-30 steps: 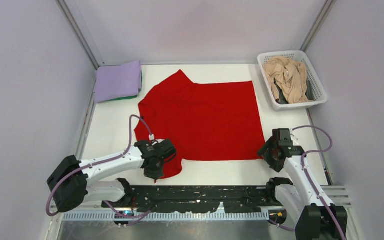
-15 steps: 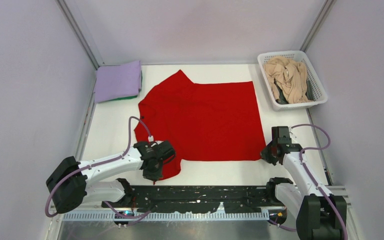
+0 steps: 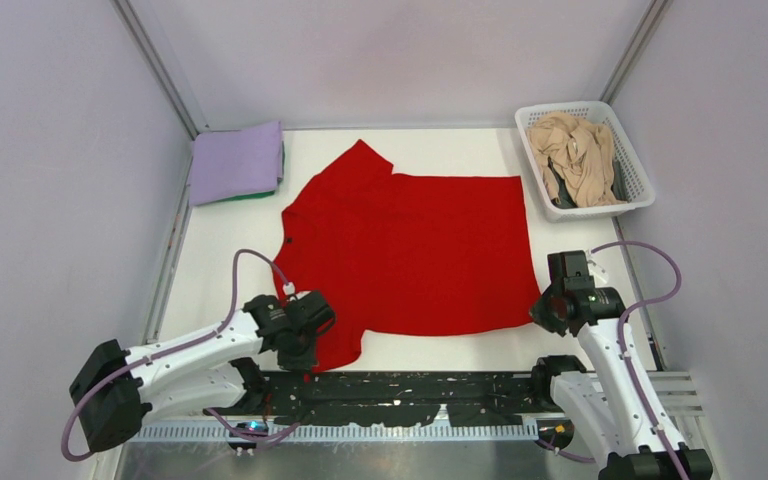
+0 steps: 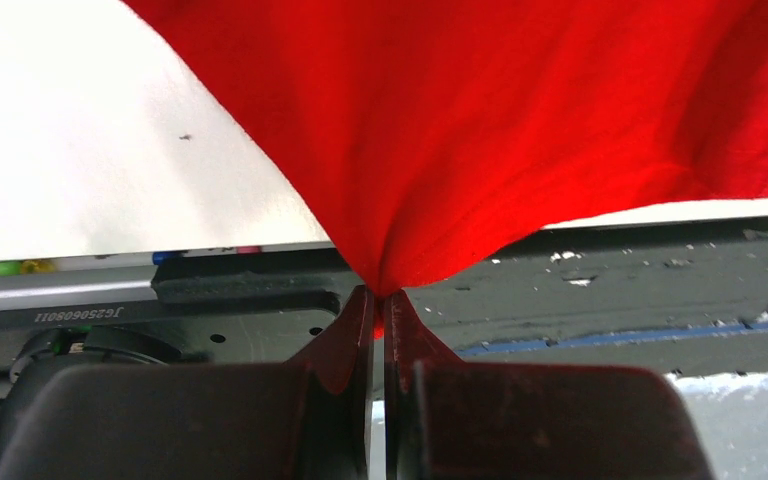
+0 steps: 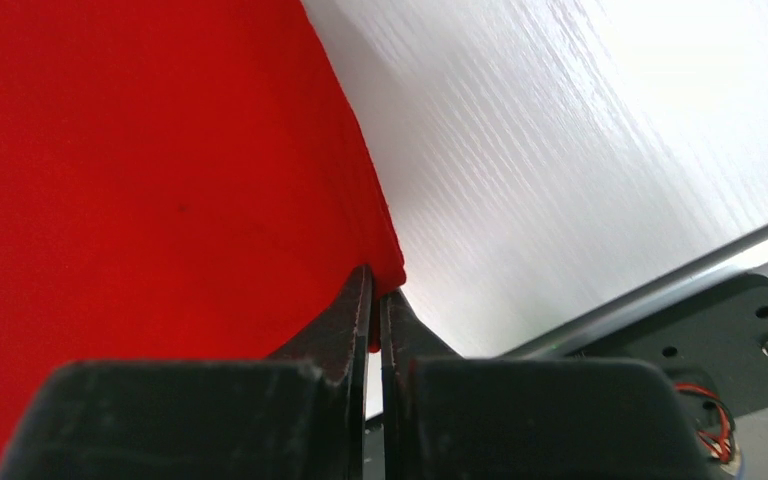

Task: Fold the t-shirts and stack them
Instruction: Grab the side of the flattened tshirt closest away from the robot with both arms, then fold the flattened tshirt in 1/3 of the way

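I need to move the pinched corner outward with my right gripper, over the middle of the basket-side hem [image 3: 528,240], and let it go there, because the hem lies outward and the shirt is spread out.
A bright red t-shirt [image 3: 410,250] lies spread over the middle of the white table. My left gripper [image 3: 305,352] is shut on its near left sleeve, and the left wrist view shows the red cloth [image 4: 480,130] bunched into the closed tips of that gripper [image 4: 379,293]. My right gripper [image 3: 543,305] is shut on the shirt's near right corner, and the right wrist view shows the hem [image 5: 160,180] pinched at the tips of this gripper [image 5: 375,275]. A folded lavender t-shirt [image 3: 236,161] lies at the back left over a green one [image 3: 250,196]. A beige t-shirt [image 3: 572,157] sits crumpled in the basket.
The white lattice basket [image 3: 637,170] stands at the back right corner. A black rail [image 3: 410,395] runs along the near table edge between the arm bases. Grey walls close in on both sides and the back.
My right gripper closed on the shirt's near right corner and lifted it a little off the table. My left arm shifted slightly left and nearer, still gripping the sleeve.
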{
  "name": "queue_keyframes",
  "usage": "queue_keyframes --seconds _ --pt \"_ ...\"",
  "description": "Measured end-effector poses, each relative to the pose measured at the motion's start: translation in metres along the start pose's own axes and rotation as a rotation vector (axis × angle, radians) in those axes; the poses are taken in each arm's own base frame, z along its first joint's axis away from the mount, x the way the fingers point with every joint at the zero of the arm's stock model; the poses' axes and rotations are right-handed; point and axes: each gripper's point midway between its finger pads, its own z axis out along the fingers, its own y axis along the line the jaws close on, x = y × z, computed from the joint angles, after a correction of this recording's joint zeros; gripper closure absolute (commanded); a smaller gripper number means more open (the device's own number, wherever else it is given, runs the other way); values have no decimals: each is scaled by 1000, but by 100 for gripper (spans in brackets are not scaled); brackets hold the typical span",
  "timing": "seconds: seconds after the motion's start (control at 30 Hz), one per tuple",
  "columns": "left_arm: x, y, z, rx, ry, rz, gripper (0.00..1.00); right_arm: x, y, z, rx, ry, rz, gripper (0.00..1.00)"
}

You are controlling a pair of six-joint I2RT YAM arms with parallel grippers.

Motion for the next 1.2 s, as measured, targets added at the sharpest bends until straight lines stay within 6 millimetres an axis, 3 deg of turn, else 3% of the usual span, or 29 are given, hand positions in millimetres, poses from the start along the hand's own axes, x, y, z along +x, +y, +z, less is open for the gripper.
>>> queue_keyframes --seconds 0.17,0.33,0.57,0.73,1.03,1.2 --pt "-1 -9 -7 69 -15 8 100 5 -5 -2 24 4 -39 95" --pt "-16 -22 -22 115 -46 42 100 -4 7 3 -7 -21 -45 95" --pt "-70 -48 -55 213 -158 41 100 -10 28 17 -44 -4 -71 95" --pt "-100 -56 -63 270 -192 21 100 -19 40 21 -60 -9 -96 95" --pt "-187 -64 -95 311 -302 -48 100 -60 79 19 -103 -65 -127 95" --pt "-229 -57 -97 287 -317 -97 100 -82 92 18 -107 -101 -126 95"
